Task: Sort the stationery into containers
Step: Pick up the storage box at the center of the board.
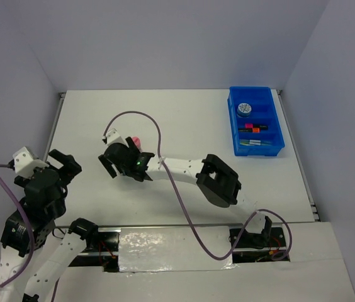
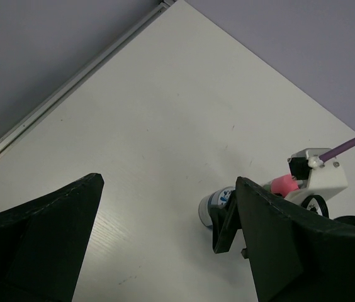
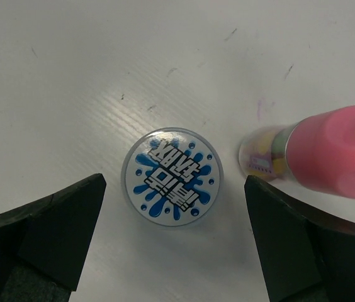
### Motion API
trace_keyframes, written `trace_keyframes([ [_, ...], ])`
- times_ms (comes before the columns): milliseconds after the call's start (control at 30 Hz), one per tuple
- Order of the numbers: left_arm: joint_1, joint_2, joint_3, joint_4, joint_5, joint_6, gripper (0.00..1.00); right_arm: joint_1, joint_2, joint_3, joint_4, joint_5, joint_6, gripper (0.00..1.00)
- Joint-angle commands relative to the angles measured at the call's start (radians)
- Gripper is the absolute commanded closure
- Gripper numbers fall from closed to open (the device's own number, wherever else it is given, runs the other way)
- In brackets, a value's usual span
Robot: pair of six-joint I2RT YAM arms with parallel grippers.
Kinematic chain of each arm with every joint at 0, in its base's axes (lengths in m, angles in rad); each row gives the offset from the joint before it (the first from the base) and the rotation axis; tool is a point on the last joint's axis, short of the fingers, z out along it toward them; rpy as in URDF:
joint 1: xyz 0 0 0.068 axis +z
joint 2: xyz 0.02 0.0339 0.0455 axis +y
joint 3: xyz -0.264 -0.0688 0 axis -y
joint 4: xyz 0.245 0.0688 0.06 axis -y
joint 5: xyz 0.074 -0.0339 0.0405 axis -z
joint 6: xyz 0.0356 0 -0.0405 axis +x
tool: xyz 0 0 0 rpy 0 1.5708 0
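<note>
My right gripper should next go down around the round blue-white tub (image 3: 172, 177) and close, as its fingers are on each side of the tub's lid.
A round blue-white tub (image 3: 172, 177) stands on the white table, lid up. My right gripper (image 3: 174, 184) is open above it, one finger on each side, not touching. A pink cylindrical bottle (image 3: 328, 151) stands just right of the tub, beside the right finger. In the top view the right gripper (image 1: 118, 157) hides the tub, and the pink bottle (image 1: 136, 141) shows behind it. The blue tray (image 1: 277, 119) at the far right holds another tub (image 1: 245, 109), highlighters (image 1: 253, 128) and pens (image 1: 257, 143). My left gripper (image 1: 65, 162) is open and empty at the near left.
In the left wrist view the left gripper (image 2: 168, 182) is over bare table, with the tub (image 2: 213, 204) and bottle (image 2: 284, 184) ahead to its right. A purple cable (image 1: 165, 163) loops over the right arm. The table's left edge rail (image 2: 70, 88) lies nearby.
</note>
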Motion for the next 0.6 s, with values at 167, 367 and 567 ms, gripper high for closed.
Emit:
trace_keyframes([
  [167, 0.004, 0.022, 0.001, 0.052, 0.029, 0.044, 0.01, -0.024, 0.076, 0.070, 0.011, -0.071, 0.005, 0.03],
  [367, 0.004, 0.013, 0.000, 0.059, 0.034, 0.048, 0.01, -0.029, 0.084, 0.060, 0.034, -0.124, 0.005, 0.31],
  [567, 0.004, 0.021, -0.002, 0.065, 0.045, 0.056, 0.01, -0.011, -0.066, -0.112, 0.202, -0.186, -0.019, 1.00],
])
